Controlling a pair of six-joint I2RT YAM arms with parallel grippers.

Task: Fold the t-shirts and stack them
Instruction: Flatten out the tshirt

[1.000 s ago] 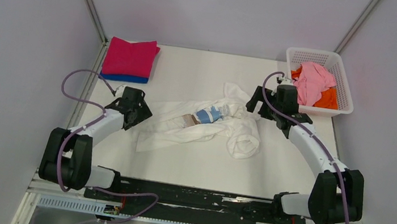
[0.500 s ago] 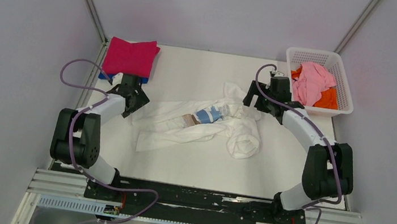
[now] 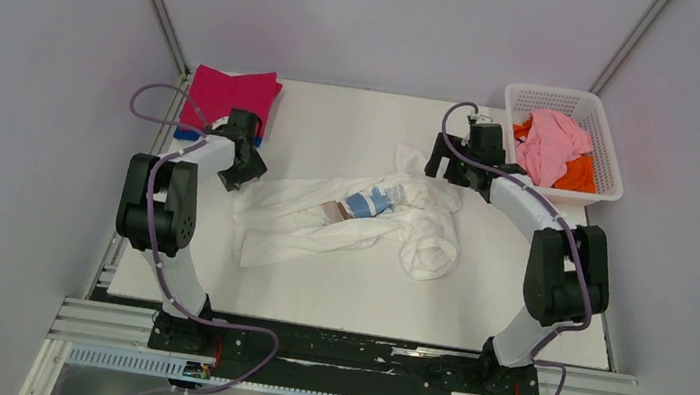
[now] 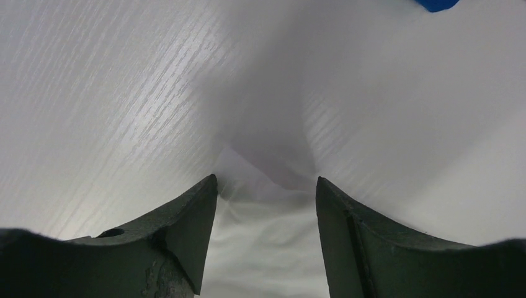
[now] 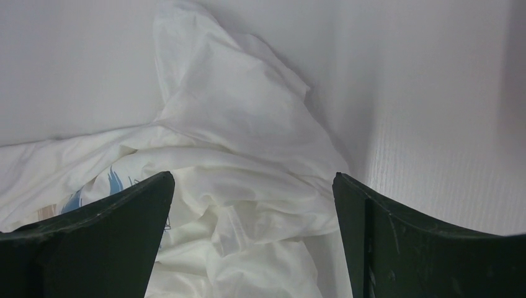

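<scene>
My right gripper moves to the left in the top view and lowers over the shirt's far tip [image 3: 408, 153] [image 5: 181, 20] next, since it sticks out clear of the bunched folds.
A crumpled white t-shirt [image 3: 323, 219] with blue and brown print lies mid-table. My left gripper [image 3: 240, 174] is at its left end; in the left wrist view the gripper [image 4: 267, 180] is open, and a corner of the white cloth [image 4: 267, 248] lies between the jaws, unpinched. My right gripper [image 3: 442, 172] hangs over the shirt's far right part; in the right wrist view it [image 5: 254, 175] is wide open above bunched folds [image 5: 236, 124]. A folded magenta t-shirt [image 3: 227, 97] rests on a blue one [image 3: 184, 134] at the far left.
A white lattice basket [image 3: 560, 94] at the far right corner holds a pale pink tee [image 3: 549, 141] and an orange tee [image 3: 581, 173]. The right arm's elbow stands close beside the basket. Grey walls enclose the table on three sides.
Both arms have reached farther from their bases. The left gripper has come to the shirt's left corner and its jaws have narrowed. The right gripper has moved up over the shirt's far end.
</scene>
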